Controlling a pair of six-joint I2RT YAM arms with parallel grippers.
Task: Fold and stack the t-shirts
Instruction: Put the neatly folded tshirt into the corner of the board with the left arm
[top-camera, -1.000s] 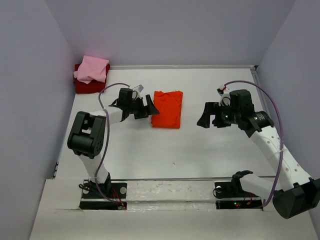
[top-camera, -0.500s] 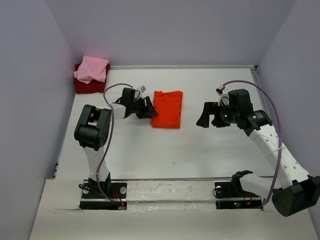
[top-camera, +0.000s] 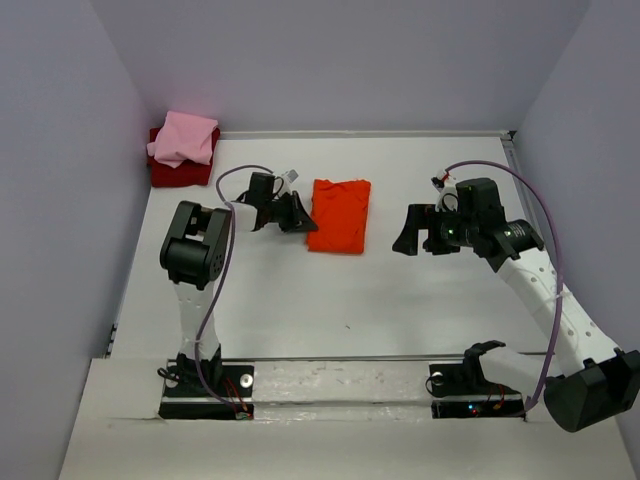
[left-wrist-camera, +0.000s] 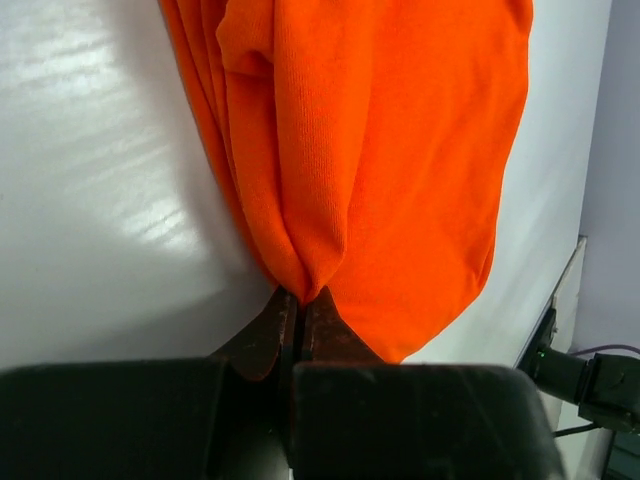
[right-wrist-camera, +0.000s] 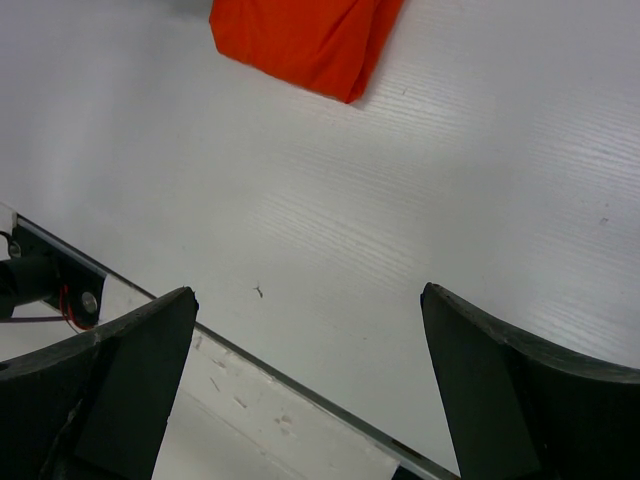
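Note:
The orange-red t-shirt in my left gripper slides outward and to the left in the top view onto the bare tabletop (top-camera: 234, 157) beside the stack next, and I release it there.
A folded bright orange-red t-shirt (top-camera: 339, 214) lies mid-table, and it fills the left wrist view (left-wrist-camera: 380, 150). My left gripper (top-camera: 299, 213) is shut on its left edge, with a pinch of cloth between the fingertips (left-wrist-camera: 296, 300). A light pink t-shirt (top-camera: 184, 138) sits folded on top of a dark red t-shirt (top-camera: 176, 172) in the far left corner. My right gripper (top-camera: 407, 236) hovers open to the right of the orange shirt, apart from it, nothing between its fingers (right-wrist-camera: 130, 370). The shirt's corner (right-wrist-camera: 305, 40) shows at the top of the right wrist view.
Purple-grey walls close in the white table (top-camera: 400, 290) on the left, back and right. A metal rail (top-camera: 340, 358) runs along the near edge by the arm bases. The right arm's purple cable (top-camera: 545, 215) loops above it.
My left gripper has gone from open to shut on the orange shirt's left edge. The shirt has shifted slightly right. The left arm's elbow swung right; the right arm barely moved.

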